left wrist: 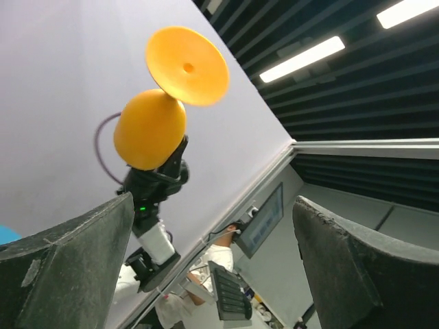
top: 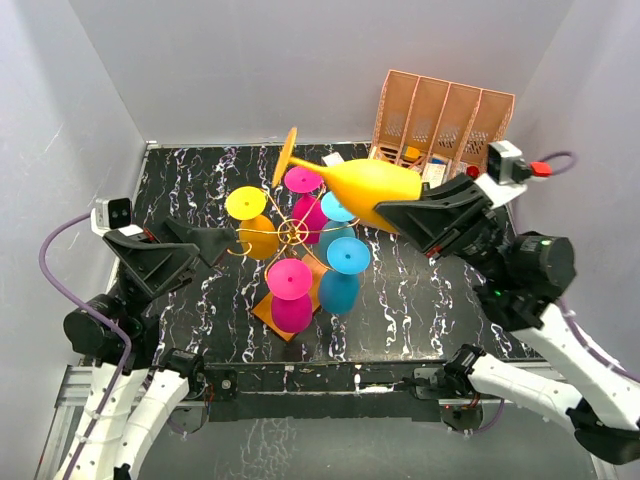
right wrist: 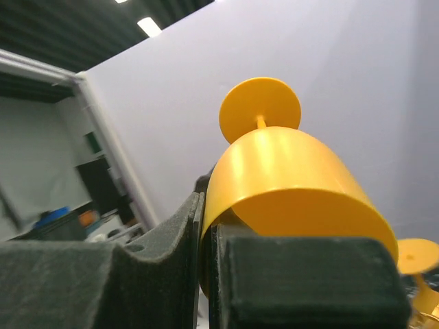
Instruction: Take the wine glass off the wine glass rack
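Observation:
My right gripper needs to turn downward next, lower the glass foot-first onto the bare tabletop beside the rack, then release it, since that spot is below it.
My right gripper is shut on the rim of an orange wine glass. It holds the glass tilted in the air, foot pointing back left, above and behind the wine glass rack. The rack is gold wire on an orange base and carries several hanging glasses: yellow-orange, magenta, cyan and blue. In the right wrist view the glass wall sits pinched between my fingers. My left gripper is open and empty just left of the rack. It points right, towards the rack, and its view shows the held glass.
A salmon-pink slotted desk organiser stands at the back right, behind my right arm. Grey walls enclose the black marbled table on the left, back and right.

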{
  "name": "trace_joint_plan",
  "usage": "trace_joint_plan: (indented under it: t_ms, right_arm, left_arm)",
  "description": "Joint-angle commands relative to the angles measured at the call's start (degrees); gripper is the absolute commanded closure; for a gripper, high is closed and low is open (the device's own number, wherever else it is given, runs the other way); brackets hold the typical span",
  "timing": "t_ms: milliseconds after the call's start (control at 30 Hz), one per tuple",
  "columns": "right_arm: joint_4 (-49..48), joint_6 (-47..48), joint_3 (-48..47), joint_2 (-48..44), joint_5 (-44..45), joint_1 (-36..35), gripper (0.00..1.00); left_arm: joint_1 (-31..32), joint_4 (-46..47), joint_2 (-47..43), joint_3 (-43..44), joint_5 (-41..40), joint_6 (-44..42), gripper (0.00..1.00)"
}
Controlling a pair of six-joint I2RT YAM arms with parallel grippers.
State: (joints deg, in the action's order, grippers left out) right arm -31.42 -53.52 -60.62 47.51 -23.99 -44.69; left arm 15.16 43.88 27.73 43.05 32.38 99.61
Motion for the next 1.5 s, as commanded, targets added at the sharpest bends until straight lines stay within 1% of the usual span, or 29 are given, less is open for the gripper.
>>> trace_joint_plan:
  t_ms: [0,100,200,267,367,433,500,567,667,733,833,1000,1100,1200,1300,1367,1400,1467]
  right_arm:
    - [25.9,15.1,-6.0,-6.7,18.2,-0.2,0.92]
    - [38.3,19.3,-9.0,-9.8,28.4,-0.2,0.92]
    - [50.1,21.7,-11.8,-11.4,38.9,-0.2,0.92]
    - [57.8,21.7,-13.5,-11.6,46.4,-0.2,0.92]
    - [70.2,18.0,-15.2,-10.6,56.1,-0.2,0.92]
    - [79.2,15.0,-15.6,-9.1,59.6,-0.2,0.92]
    - [86.1,12.0,-15.3,-7.2,61.1,-0.2,0.92]
    - [92.7,8.8,-15.6,-4.7,61.0,-0.2,0.92]
    - [99.1,4.0,-14.8,-1.7,59.3,-0.2,0.92]
    - [100.3,1.4,-13.2,-1.3,57.9,-0.2,0.92]
    - [99.5,-2.2,-10.2,-1.9,57.8,-0.2,0.92]
    - [97.4,-6.7,-7.8,-0.8,60.7,-0.2,0.92]
    - [97.7,-7.6,-7.8,2.6,62.8,-0.2,0.92]
    - [98.9,-8.8,-8.1,7.9,62.6,0.0,0.92]
    - [98.9,-8.3,-9.2,12.2,61.3,0.8,0.92]
    - [97.6,-5.8,-9.7,14.1,59.5,2.4,0.92]
    - [97.0,-4.1,-10.0,15.1,57.9,3.8,0.92]
    - [95.2,0.4,-10.2,16.7,52.7,9.1,0.92]
  left_arm:
    - [-0.2,-12.7,-2.6,2.1,0.4,-7.9,0.03]
    - [-0.2,-21.1,-3.5,5.4,0.6,-13.0,0.03]
    - [-0.3,-30.4,-3.5,10.1,0.9,-20.3,0.03]
    - [-0.2,-36.4,-3.1,13.4,0.9,-25.6,0.03]
    - [-0.3,-43.9,-3.1,17.7,0.4,-33.2,0.03]
    - [-0.2,-47.9,-3.4,19.4,-0.2,-38.0,0.03]
    - [-0.2,-51.2,-3.8,20.4,-1.0,-41.2,0.03]
    - [-0.2,-53.2,-4.4,20.7,-1.8,-43.1,0.03]
    - [-0.2,-53.2,-5.2,20.1,-2.4,-43.7,0.03]
    - [-0.3,-53.1,-5.5,19.9,-2.1,-43.7,0.03]
    - [-0.2,-55.3,-6.3,20.6,-2.0,-45.3,0.03]
    - [-0.2,-63.2,-8.1,24.5,-5.1,-51.1,0.03]
    - [-0.2,-67.5,-8.6,27.6,-6.9,-54.5,0.03]
    - [-0.2,-70.1,-9.2,28.9,-8.2,-56.5,0.03]
    - [-0.2,-71.7,-10.0,29.3,-9.3,-57.2,0.03]
    - [-0.2,-72.4,-10.5,29.4,-9.9,-57.6,0.03]
    - [-0.2,-72.5,-10.8,29.5,-10.0,-57.9,0.03]
    - [-0.3,-73.2,-10.8,30.3,-10.4,-58.7,0.03]
